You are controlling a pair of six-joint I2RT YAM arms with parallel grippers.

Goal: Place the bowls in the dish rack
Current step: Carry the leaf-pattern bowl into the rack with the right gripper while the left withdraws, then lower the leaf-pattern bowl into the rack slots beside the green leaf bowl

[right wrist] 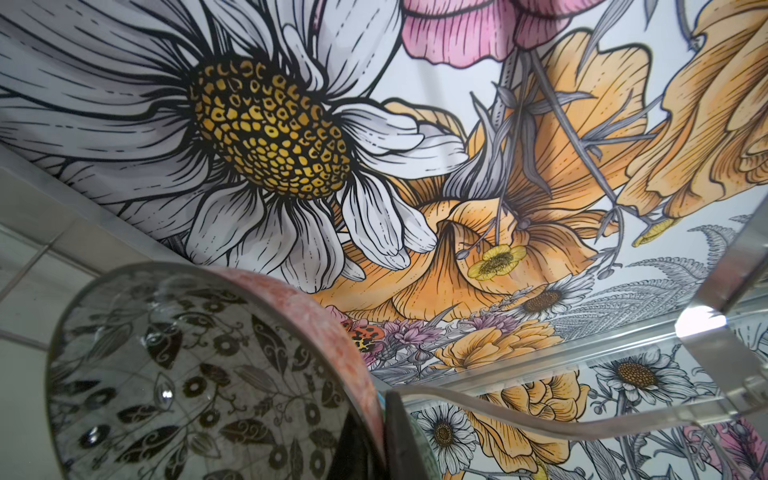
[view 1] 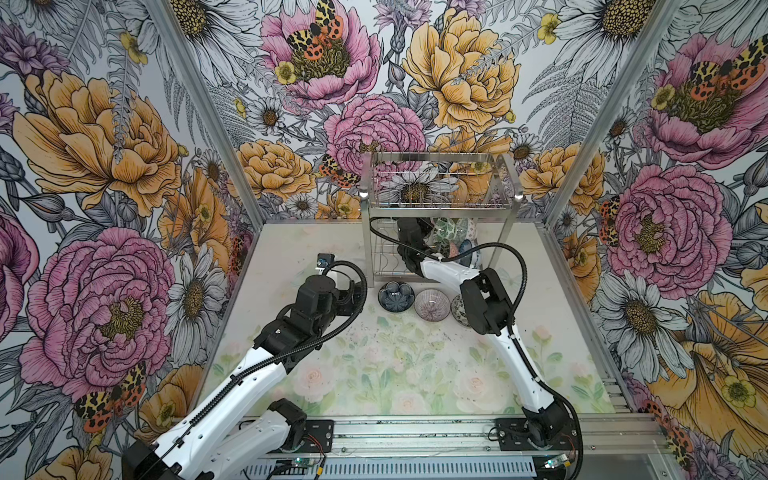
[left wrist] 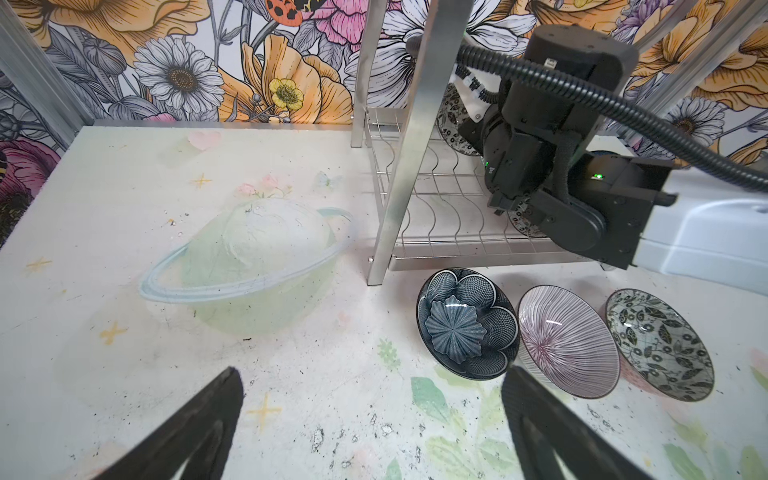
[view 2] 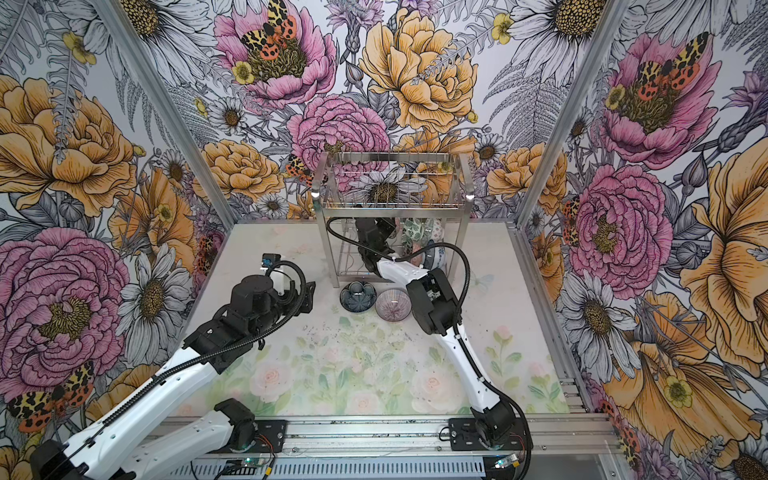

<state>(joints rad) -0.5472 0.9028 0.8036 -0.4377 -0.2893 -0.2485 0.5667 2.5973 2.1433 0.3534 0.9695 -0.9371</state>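
Other bowls stand alongside, so my right gripper will next bring the floral bowl down on edge onto the wire bottom of the rack's lower level below and let go of the bowl's rim.
The dish rack stands at the back of the table. My right gripper reaches into its lower tier, shut on the rim of a black-white floral bowl held on edge, pink outside. Other bowls stand on edge in that tier beside it. Three bowls lie on the table in front of the rack: dark blue, pink-lined, and black-white floral. My left gripper hovers open and empty just left of the dark blue bowl.
The rack's upper basket shows no bowls. The right forearm hangs over the black-white bowl on the table. A rack leg stands near the dark blue bowl. Patterned walls close in three sides.
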